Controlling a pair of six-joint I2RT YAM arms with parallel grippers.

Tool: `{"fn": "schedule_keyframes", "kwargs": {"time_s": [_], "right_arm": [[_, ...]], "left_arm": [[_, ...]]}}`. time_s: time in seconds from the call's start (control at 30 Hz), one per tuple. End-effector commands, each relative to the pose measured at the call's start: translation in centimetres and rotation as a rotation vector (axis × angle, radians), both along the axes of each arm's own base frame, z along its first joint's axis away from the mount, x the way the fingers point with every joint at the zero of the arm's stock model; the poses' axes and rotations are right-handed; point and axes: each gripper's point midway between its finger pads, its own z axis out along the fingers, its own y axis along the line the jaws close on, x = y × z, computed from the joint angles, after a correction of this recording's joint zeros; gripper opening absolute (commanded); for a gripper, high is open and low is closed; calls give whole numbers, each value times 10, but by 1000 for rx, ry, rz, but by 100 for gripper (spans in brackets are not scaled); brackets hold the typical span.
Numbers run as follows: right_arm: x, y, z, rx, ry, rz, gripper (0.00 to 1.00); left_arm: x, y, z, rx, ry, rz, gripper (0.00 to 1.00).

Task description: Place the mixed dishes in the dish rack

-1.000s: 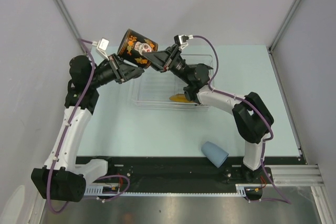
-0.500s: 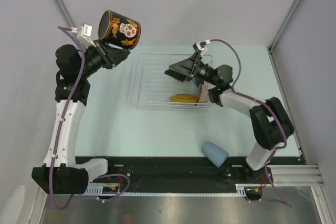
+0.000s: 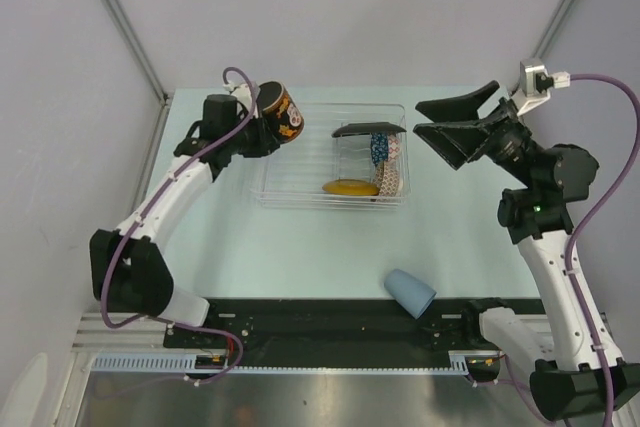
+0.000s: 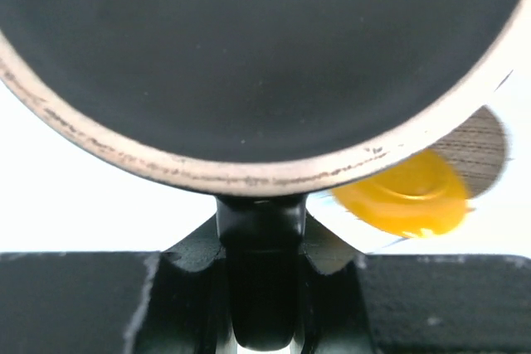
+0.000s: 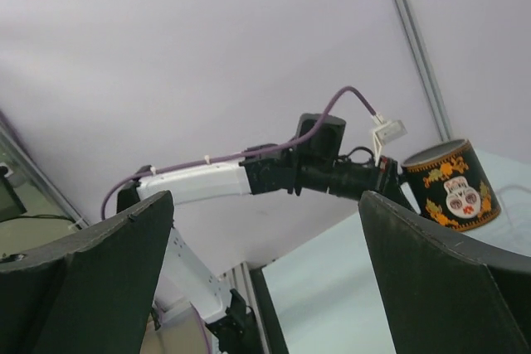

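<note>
My left gripper holds the mug [image 3: 284,114], and dishes fill the rack's other end. My left gripper will next lower the mug toward the right in the top view into the rack's empty end, then let go of it.
A black mug [image 3: 284,114] with an orange and white skull pattern hangs over the far left corner of the clear dish rack [image 3: 300,172]. My left gripper [image 3: 262,127] is shut on its black handle [image 4: 260,275]; the mug's dark underside [image 4: 249,55] fills the left wrist view. In the rack are a black square plate [image 3: 362,131] on edge, a blue-white bowl [image 3: 381,147] and a yellow saucer [image 3: 350,187] [image 4: 406,196]. A light-blue cup [image 3: 410,292] lies near the table's front edge. My right gripper [image 3: 430,122] [image 5: 265,288] is open, raised to the right of the rack.
The right wrist view looks across at the left arm [image 5: 274,176] and the mug [image 5: 452,184]. Grey walls stand close on both sides, with metal posts [image 3: 120,22] in the far corners. A black rail [image 3: 320,322] runs along the near table edge.
My right gripper let go of the mug, opened wide and drew back up to the right. My left arm swung the mug left, then down to the rack's far left corner.
</note>
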Motion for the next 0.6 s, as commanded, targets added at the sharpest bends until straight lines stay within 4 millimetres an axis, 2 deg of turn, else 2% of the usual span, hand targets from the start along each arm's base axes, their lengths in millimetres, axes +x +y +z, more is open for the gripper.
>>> {"fn": "schedule_keyframes", "kwargs": {"time_s": [0.0, 0.03, 0.1, 0.13, 0.47, 0.57], "right_arm": [[35, 0, -51, -92, 190, -47, 100], [36, 0, -51, -91, 198, -47, 100], [38, -2, -51, -84, 204, -52, 100], [39, -3, -51, -83, 207, -54, 100], [51, -9, -61, -97, 238, -76, 100], [54, -10, -68, -109, 249, -79, 100]], "left_arm": [[43, 1, 73, 36, -305, 31, 0], [48, 0, 62, 44, -289, 27, 0], [53, -6, 56, 59, -300, 4, 0], [59, -8, 45, 65, -285, 0, 0], [80, -32, -20, 116, -225, -75, 0], [87, -34, -30, 141, -230, -83, 0]]}}
